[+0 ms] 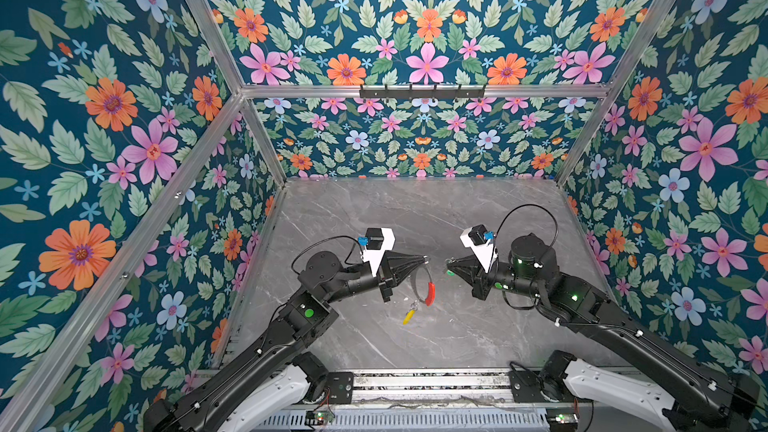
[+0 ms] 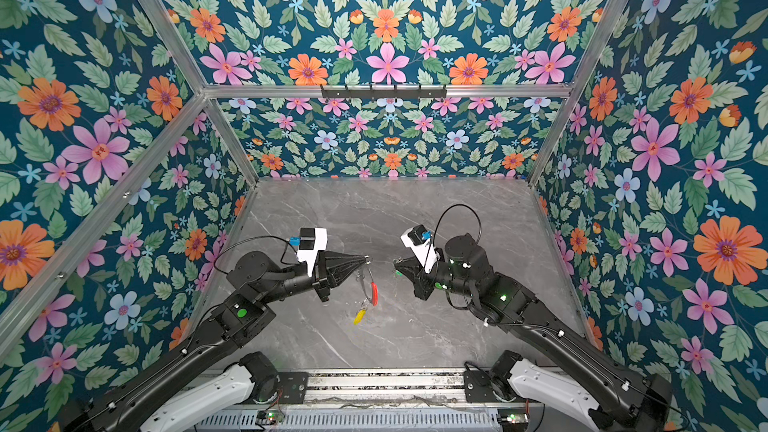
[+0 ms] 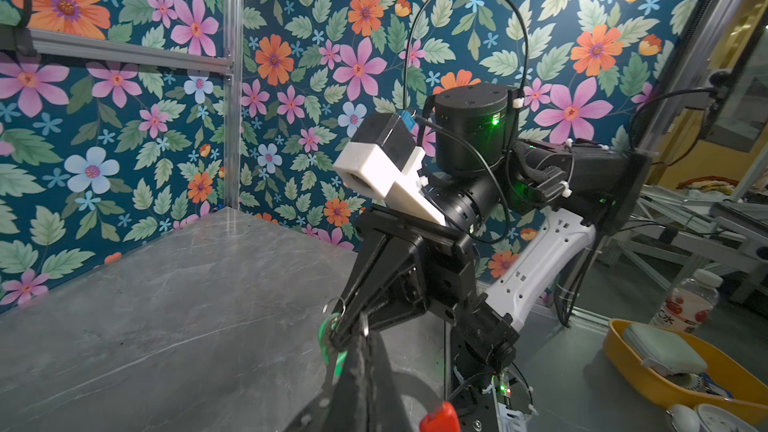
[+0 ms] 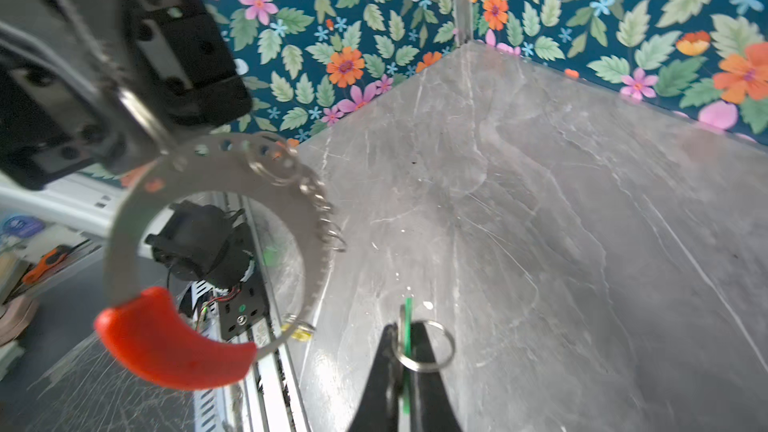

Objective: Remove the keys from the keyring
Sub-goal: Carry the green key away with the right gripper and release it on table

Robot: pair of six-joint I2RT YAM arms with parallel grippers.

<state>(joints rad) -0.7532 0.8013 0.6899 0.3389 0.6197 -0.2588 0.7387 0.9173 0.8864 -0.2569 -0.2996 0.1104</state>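
Note:
My right gripper is above bare marble and is holding the green key [image 1: 449, 272], which is already clear of the loop. It will move down to the marble below it, with its fingers tilting toward the table, and release the key.
In both top views my left gripper [image 1: 424, 260] [image 2: 367, 260] is shut on the top of the keyring [image 1: 414, 284], a grey metal loop hanging above the table. The loop has a red sleeve [image 1: 431, 292] [image 2: 374, 293] and small silver rings [image 4: 316, 201]. The yellow key [image 1: 408, 316] [image 2: 359, 316] dangles from the loop's low end. A short gap to the right, my right gripper [image 1: 449, 266] [image 2: 396, 268] [image 4: 405, 351] is shut on the green key [image 1: 449, 272] [image 3: 328, 338]. That key shows edge-on [image 4: 407, 326] with its own small ring [image 4: 436, 361], apart from the loop.
The grey marble table [image 1: 415, 209] is walled by floral panels on three sides. A black hook rail [image 1: 422, 92] crosses the back wall. A metal rail [image 1: 428, 384] runs along the front edge. Beyond the table's front edge stand a yellow basin [image 3: 623, 351] and a bottle [image 3: 685, 301].

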